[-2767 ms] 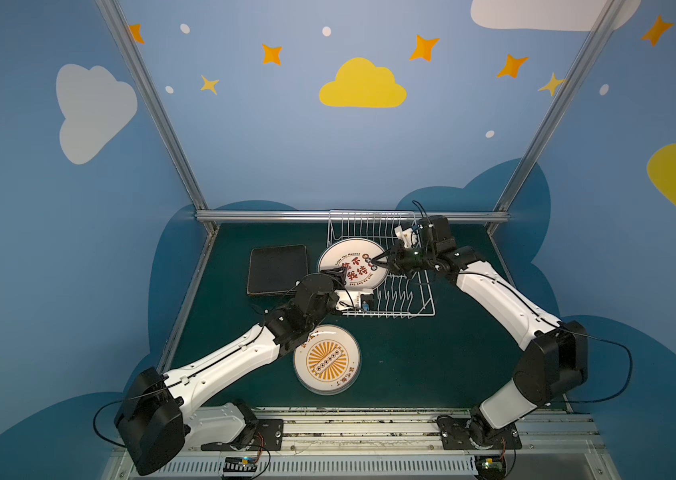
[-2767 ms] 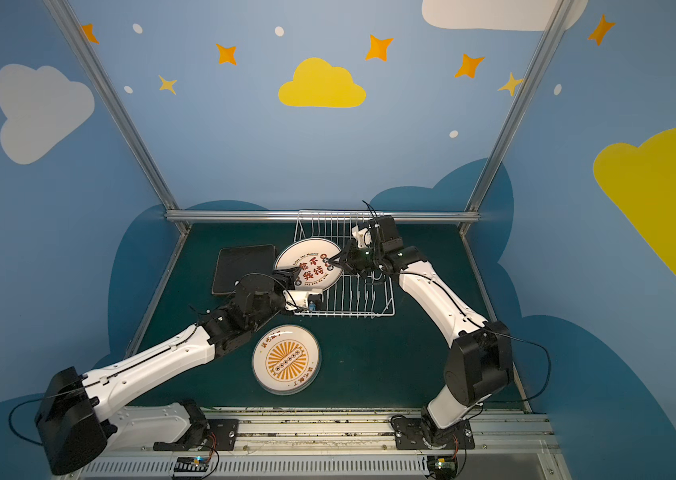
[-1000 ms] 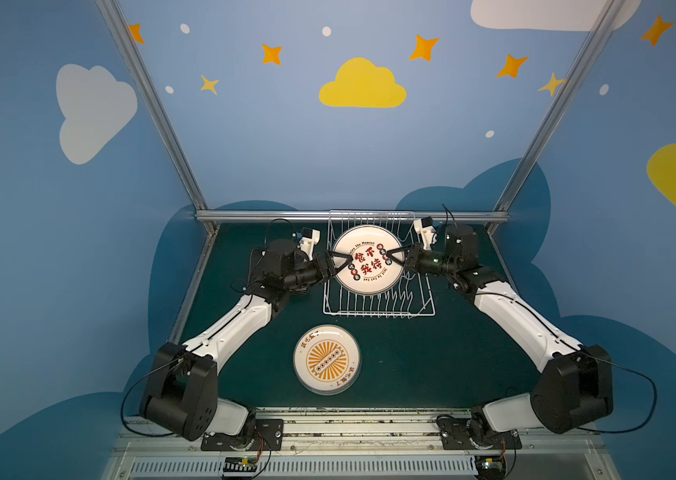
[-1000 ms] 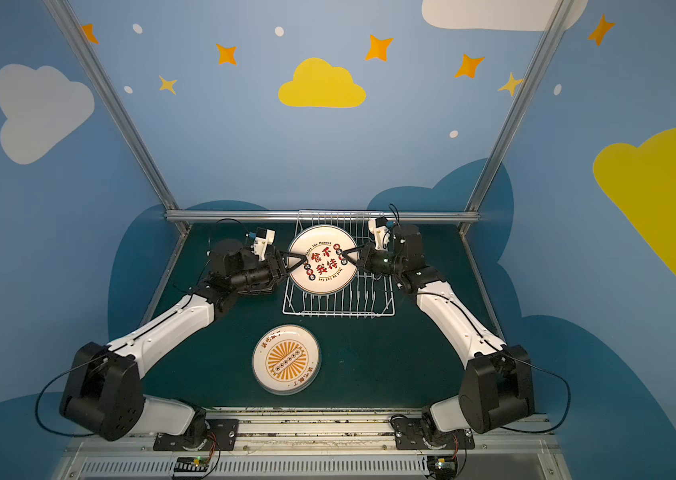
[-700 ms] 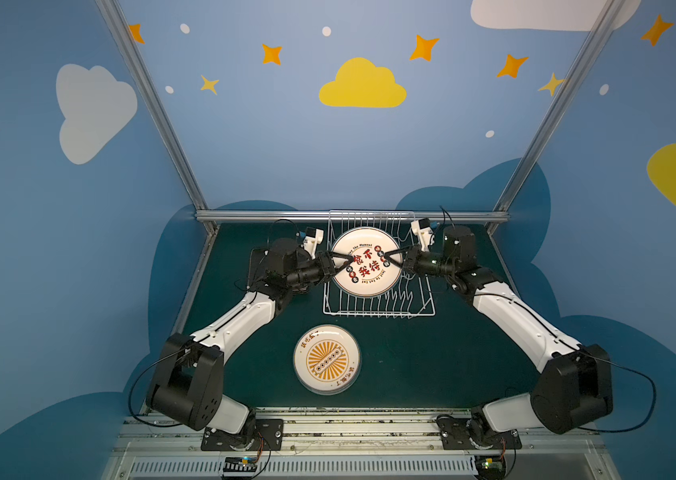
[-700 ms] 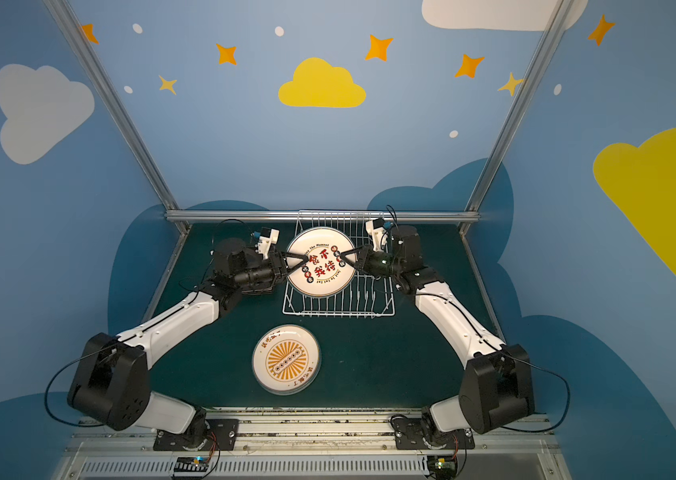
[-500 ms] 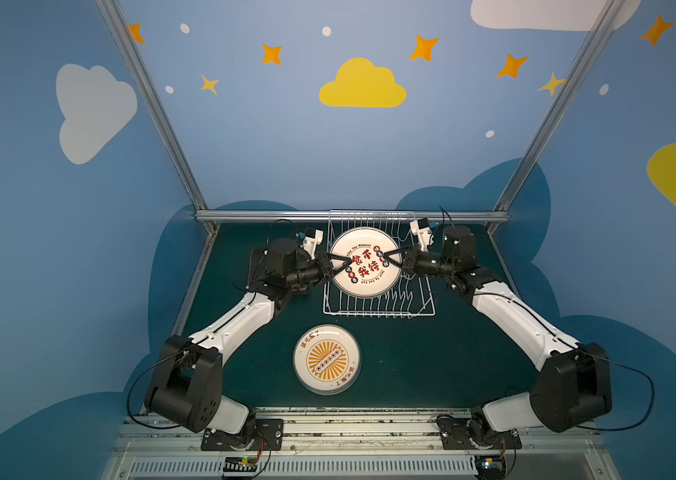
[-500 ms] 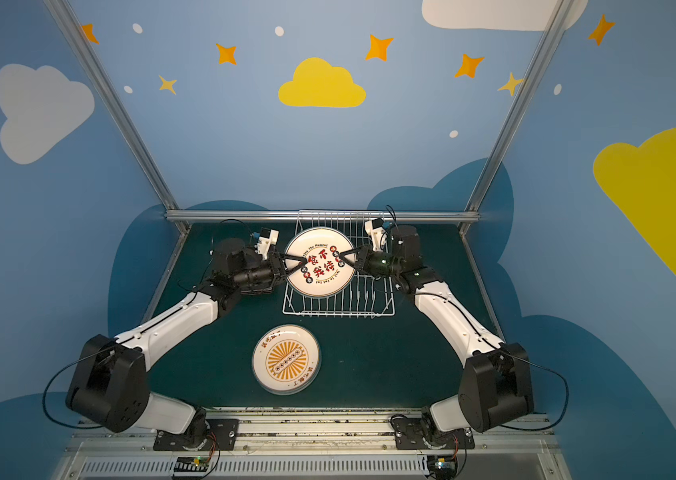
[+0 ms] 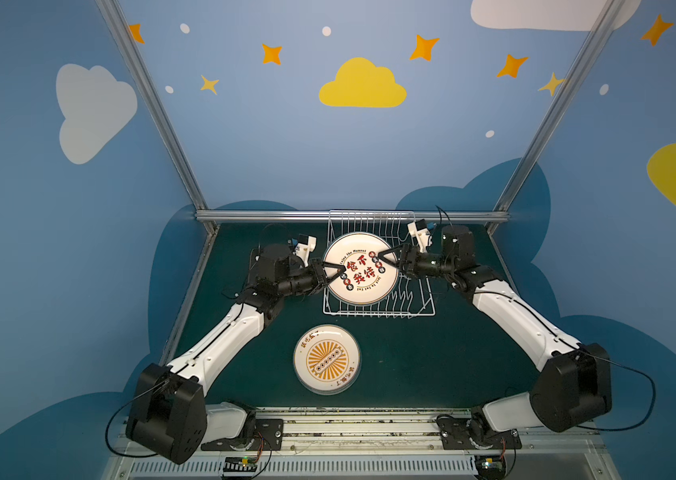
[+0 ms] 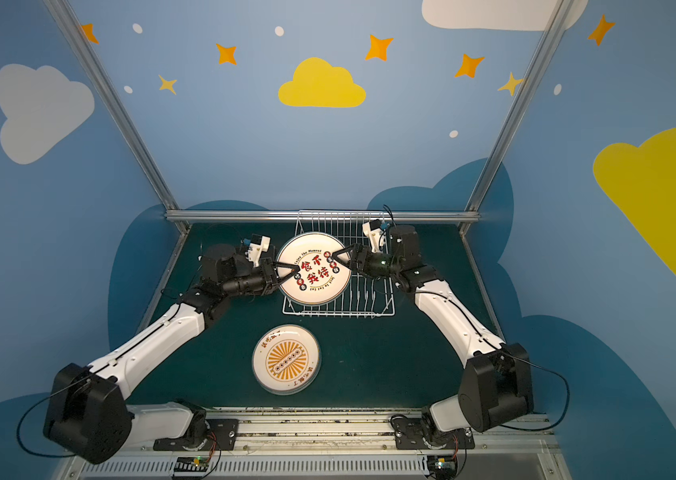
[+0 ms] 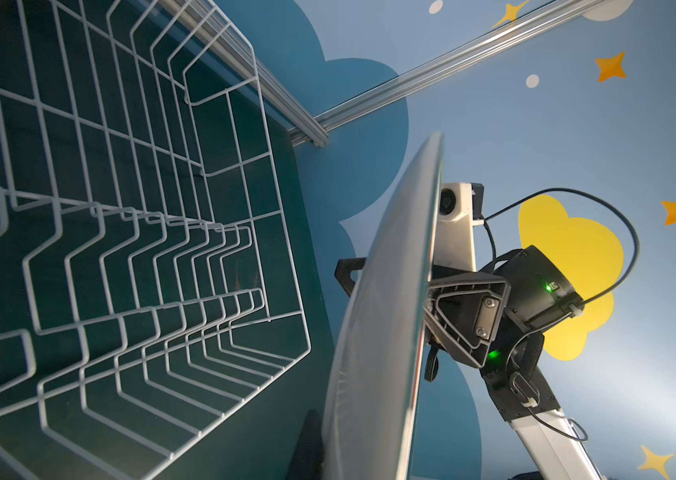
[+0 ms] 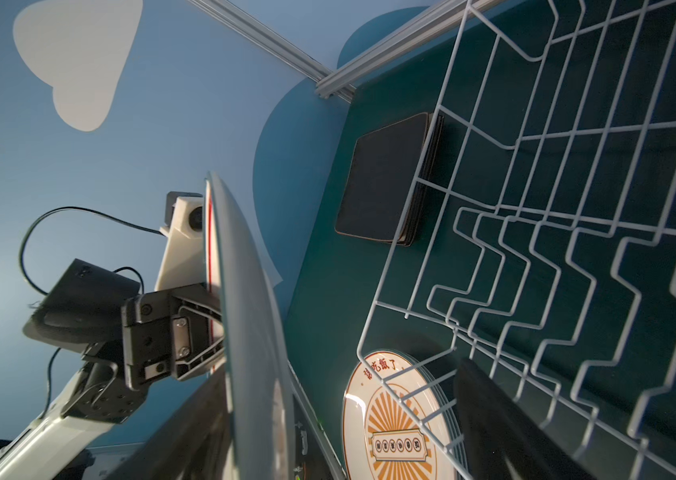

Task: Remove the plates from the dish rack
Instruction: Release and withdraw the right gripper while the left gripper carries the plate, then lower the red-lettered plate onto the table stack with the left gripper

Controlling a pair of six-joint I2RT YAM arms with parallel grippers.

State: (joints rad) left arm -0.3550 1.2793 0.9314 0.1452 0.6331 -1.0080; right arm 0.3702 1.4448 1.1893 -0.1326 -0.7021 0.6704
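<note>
Other round plates lie below the gripper, nearer my base, so my left gripper will next go back and down to release the plate on the sunburst stack (image 9: 326,360).
A round white plate with red-black characters (image 9: 361,270) (image 10: 313,270) hangs face up above the white wire dish rack (image 9: 411,309) (image 10: 369,311). My left gripper (image 9: 330,270) (image 10: 284,270) is shut on its left rim. At the right rim my right gripper (image 9: 386,257) (image 10: 342,257) is open, its jaws spread to either side of the edge. The right wrist view shows the plate edge-on (image 12: 253,332), apart from one dark finger (image 12: 494,424). The rack holds no other plate.
A stack of round sunburst plates (image 9: 326,359) (image 10: 286,359) lies on the green table in front of the rack. A stack of black square plates (image 12: 386,183) lies left of the rack; in both top views my left arm hides it. The back rail runs close behind the rack.
My left gripper has closed on the plate's left rim and my right gripper has opened off the right rim. The plate has stayed almost in place above the rack.
</note>
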